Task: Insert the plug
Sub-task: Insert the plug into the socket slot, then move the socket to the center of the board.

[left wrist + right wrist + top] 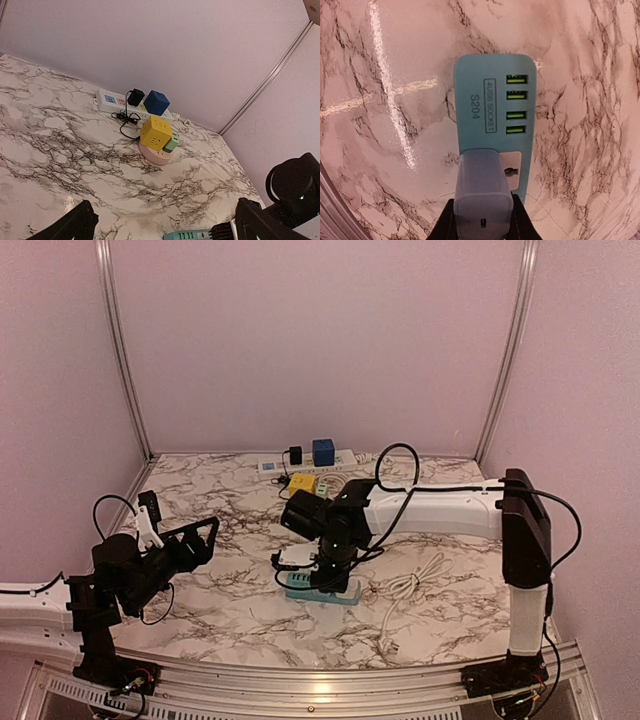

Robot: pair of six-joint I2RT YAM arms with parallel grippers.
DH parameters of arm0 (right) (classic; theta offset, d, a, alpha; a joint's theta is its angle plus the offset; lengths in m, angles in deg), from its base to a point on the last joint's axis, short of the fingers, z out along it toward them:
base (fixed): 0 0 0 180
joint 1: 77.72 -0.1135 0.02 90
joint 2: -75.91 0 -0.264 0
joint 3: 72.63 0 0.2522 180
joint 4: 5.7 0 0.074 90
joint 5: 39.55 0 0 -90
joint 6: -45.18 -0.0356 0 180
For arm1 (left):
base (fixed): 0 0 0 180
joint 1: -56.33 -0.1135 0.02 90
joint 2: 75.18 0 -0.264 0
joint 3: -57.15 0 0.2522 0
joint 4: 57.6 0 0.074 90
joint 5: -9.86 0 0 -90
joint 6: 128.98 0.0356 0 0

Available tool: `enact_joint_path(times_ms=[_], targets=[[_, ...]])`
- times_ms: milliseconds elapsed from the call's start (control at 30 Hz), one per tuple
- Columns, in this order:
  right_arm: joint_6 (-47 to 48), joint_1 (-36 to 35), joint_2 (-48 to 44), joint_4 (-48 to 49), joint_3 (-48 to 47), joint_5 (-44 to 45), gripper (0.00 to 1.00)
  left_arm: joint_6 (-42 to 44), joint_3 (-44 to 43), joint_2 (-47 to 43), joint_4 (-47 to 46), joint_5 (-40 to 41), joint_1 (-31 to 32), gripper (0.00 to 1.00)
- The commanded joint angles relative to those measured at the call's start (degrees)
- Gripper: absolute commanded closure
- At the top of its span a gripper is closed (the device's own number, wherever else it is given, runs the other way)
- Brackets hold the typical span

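Next, my right gripper moves the plug on the teal power strip (322, 589) outward and releases it by the pink base, as bare marble lies outward there.
My right gripper (484, 222) is shut on a pale blue-grey block-shaped plug (482, 192), one black finger on each side. The plug stands on the right end of a teal power strip (492, 95) that lies flat on the marble table. It covers most of the strip's beige socket face (512, 169); its prongs are hidden. In the top view the right gripper (328, 562) points down onto the teal strip (322, 589). My left gripper (190, 538) hangs open over the table's left side with nothing between its fingers (75, 222).
A white power strip (268, 466) with a black adapter (294, 454) and a blue cube (322, 451) lies at the back wall. A yellow cube socket (156, 132) sits on a pink round base (156, 156). A white coiled cable (405, 587) lies right of the teal strip.
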Motion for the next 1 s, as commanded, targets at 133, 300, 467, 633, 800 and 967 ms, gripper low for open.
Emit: enact_joint_path(times_ms=[133, 300, 467, 633, 800, 967], targets=[[3.9, 2.6, 11.9, -8.4, -2.2, -5.0, 1.0, -0.2, 0.5, 0.3, -0.7, 0.2, -0.2, 0.01], [5.1, 3.1, 11.8, -8.8, -3.4, -4.0, 1.0, -0.2, 1.3, -2.3, 0.6, 1.4, -0.2, 0.01], [8.4, 4.5, 11.4, -8.2, -6.7, 0.8, 1.0, -0.3, 1.2, -1.4, -0.1, 1.6, -0.3, 0.01], [11.7, 8.0, 14.0, -7.4, -11.7, 8.6, 1.0, -0.8, 0.9, 0.3, -1.2, 0.8, -0.3, 0.01], [16.5, 10.8, 15.5, -6.0, -16.6, 10.8, 1.0, -0.9, 2.0, -0.7, -1.1, 1.0, -0.3, 0.01], [23.7, 11.4, 15.6, -1.6, -17.1, 14.4, 1.0, -0.5, 2.1, -1.3, -0.9, 1.1, -0.5, 0.01]])
